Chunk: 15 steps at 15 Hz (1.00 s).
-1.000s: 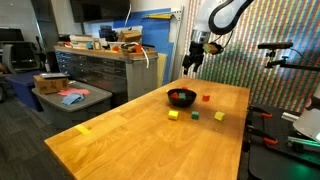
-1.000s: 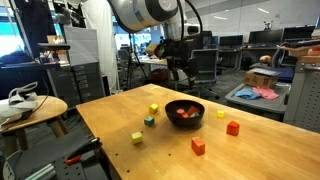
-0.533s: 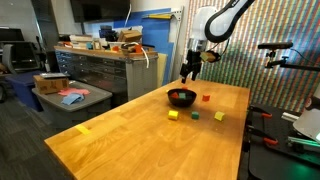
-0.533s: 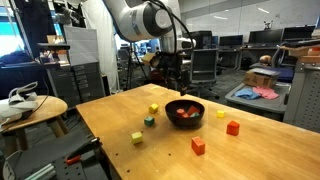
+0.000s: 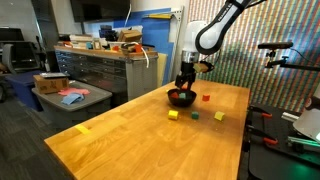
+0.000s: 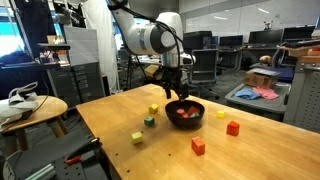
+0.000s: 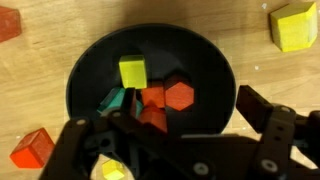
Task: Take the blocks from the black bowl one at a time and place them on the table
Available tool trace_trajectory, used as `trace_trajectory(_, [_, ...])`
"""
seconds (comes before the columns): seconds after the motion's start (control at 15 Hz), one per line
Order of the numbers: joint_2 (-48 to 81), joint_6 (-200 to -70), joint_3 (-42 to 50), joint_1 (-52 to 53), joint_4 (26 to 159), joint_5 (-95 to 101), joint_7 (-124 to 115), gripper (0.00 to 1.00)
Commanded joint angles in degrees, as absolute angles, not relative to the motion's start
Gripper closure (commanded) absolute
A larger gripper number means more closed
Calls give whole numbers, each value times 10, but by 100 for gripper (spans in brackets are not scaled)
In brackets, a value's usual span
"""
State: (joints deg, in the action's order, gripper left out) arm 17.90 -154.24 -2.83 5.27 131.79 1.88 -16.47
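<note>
The open gripper comes down into the black bowl (image 5: 181,97) onto the red and orange pieces below next, because they sit deeper than the bowl's rim.
The black bowl (image 5: 181,97) (image 6: 184,111) stands on the wooden table (image 5: 130,140) (image 6: 250,155). In the wrist view the bowl (image 7: 195,55) holds several blocks: a yellow cube (image 7: 132,72), a teal one (image 7: 113,100), an orange hexagonal piece (image 7: 179,96) and a red one (image 7: 154,98). My gripper (image 5: 183,82) (image 6: 179,91) (image 7: 175,125) hangs open just above the bowl, nothing between its fingers (image 7: 265,110). Other blocks lie on the table around the bowl: a red one (image 5: 206,98), a yellow one (image 5: 173,115), a green one (image 5: 196,115).
More blocks sit near the bowl in an exterior view: yellow (image 6: 153,108), teal (image 6: 149,121), red (image 6: 198,146) and red (image 6: 232,128). A yellow tape strip (image 5: 84,128) lies on the table's near part. A grey workbench (image 5: 100,65) stands beside the table.
The gripper has come down from well above the table to just over the bowl, staying open. The blocks and bowl have not moved.
</note>
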Motion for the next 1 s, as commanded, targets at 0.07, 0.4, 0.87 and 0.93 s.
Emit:
trace_trajectory(0.07, [182,-1542,-20,61,1314,12,-159,0])
trace_trajectory(0.4, [247,-1518,-13,62,1246,-9,-180,0])
trace_trajectory(0.87, [333,-1469,-15,65,1141,-42,-179,0])
trace_trajectory(0.93, [343,-1466,-13,66,1130,-42,-183,0])
